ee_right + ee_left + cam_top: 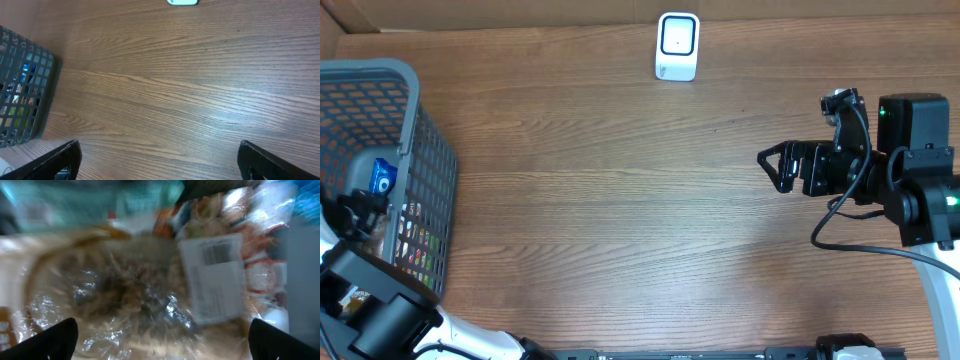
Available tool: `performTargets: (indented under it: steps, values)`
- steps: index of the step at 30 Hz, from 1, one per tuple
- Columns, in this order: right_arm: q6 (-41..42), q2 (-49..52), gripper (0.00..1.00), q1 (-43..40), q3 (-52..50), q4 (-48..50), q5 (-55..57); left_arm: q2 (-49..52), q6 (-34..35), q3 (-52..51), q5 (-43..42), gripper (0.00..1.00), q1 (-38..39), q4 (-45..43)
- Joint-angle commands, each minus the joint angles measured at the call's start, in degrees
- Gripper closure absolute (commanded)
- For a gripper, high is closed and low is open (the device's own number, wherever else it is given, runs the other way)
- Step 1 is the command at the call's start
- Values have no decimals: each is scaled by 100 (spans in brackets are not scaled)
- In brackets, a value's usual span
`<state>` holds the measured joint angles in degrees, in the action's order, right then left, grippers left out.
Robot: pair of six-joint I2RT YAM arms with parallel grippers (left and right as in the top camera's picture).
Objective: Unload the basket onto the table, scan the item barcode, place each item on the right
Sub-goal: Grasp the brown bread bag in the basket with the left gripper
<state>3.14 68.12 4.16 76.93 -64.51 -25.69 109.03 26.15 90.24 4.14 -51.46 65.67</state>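
The clear film [169, 329] beside the white label is already below the gap between the fingers of my open left gripper, so my left gripper will next move down onto that part of the film and close.
A clear plastic food pack [135, 295] fills the left wrist view. Its white label carries a barcode [220, 252] at the upper right. My left gripper [162, 347] hangs just above the pack, open, with one black finger at each lower corner and nothing between them. From overhead, the left gripper [362, 205] reaches down into the grey basket [415, 120] at the table's left edge. The white scanner [677, 46] stands at the far middle of the table. My right gripper [772, 167] is open over the bare wood on the right, pointing left and holding nothing.
The basket [25, 90] holds several other colourful packs, among them a blue one [382, 177]. The right wrist view shows wood tabletop [165, 100] under the right gripper [160, 160], with the scanner [183, 2] at its top edge. A cardboard wall runs along the far side.
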Motion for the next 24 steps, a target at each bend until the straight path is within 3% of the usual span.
performTargets:
  steps: [1, 7, 8, 10, 12, 15, 19, 24]
  values:
    - [-42, 7, 0, 28, 37, 11, -57, 35, 103, -960, 155, 0, 151, -769]
    - [-39, 7, 0, 28, 37, -17, -57, 35, 90, -1762, 240, 1, 343, -1504]
    - [-39, 7, 0, 28, 37, -33, -57, 37, 92, -1788, 238, 11, 352, -1528]
    - [-39, 7, 0, 28, 37, -39, -57, 35, 90, -1784, 229, 43, 354, -1532]
    - [-37, 7, 0, 28, 37, -39, -57, 35, 120, -1753, 181, 67, 348, -1491]
    - [-37, 7, 0, 28, 37, -52, -57, 35, 157, -1633, 111, 94, 343, -1342]
    - [-37, 7, 0, 28, 37, -52, -57, 35, 155, -1213, 85, 96, 343, -957]
    - [-37, 7, 0, 28, 37, -61, -57, 24, 146, 42, 72, 96, 363, 13]
